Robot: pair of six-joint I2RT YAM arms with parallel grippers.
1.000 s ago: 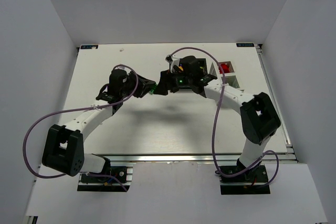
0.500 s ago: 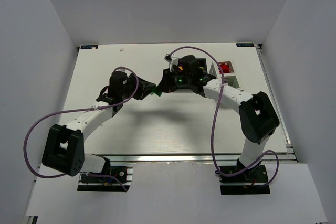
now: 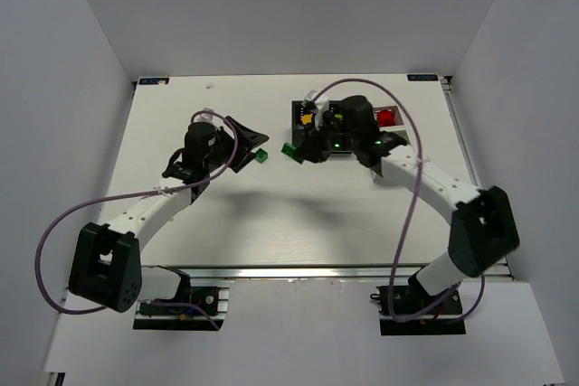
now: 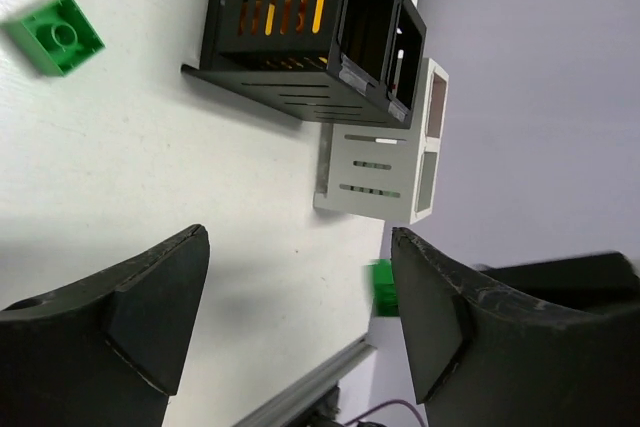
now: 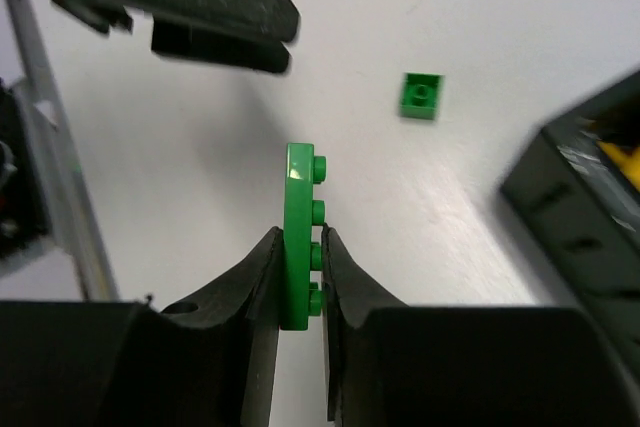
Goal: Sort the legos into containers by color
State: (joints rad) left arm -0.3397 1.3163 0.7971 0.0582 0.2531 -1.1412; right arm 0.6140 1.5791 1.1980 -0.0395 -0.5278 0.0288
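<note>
I will next move my right gripper past the black box [image 3: 297,106] and let go of the plate over the white basket's near section, because that is to its right in the top view.
My right gripper [image 5: 298,242] is shut on a flat green lego plate [image 5: 298,187], held on edge above the table; from above the plate [image 3: 289,151] hangs just left of the black box [image 3: 297,106]. A small square green lego [image 3: 261,156] lies on the table between the two grippers, also in the wrist views [image 4: 57,35] [image 5: 421,95]. My left gripper [image 3: 242,142] stands open and empty [image 4: 300,247], a little left of that brick. The black box [image 4: 310,32] holds yellow and orange legos [image 3: 308,119]. The white basket [image 3: 398,140] holds a red lego [image 3: 387,117].
The white basket [image 4: 385,167] stands right behind the black box in the left wrist view. The black box corner [image 5: 590,207] sits close to the right of my right gripper. The table's metal front rail [image 3: 298,270] runs along the near edge.
The two grippers were together at the table's middle. The left one has opened and drawn back left; the right one has closed on the green plate and moved right. A small green brick now lies between them.
</note>
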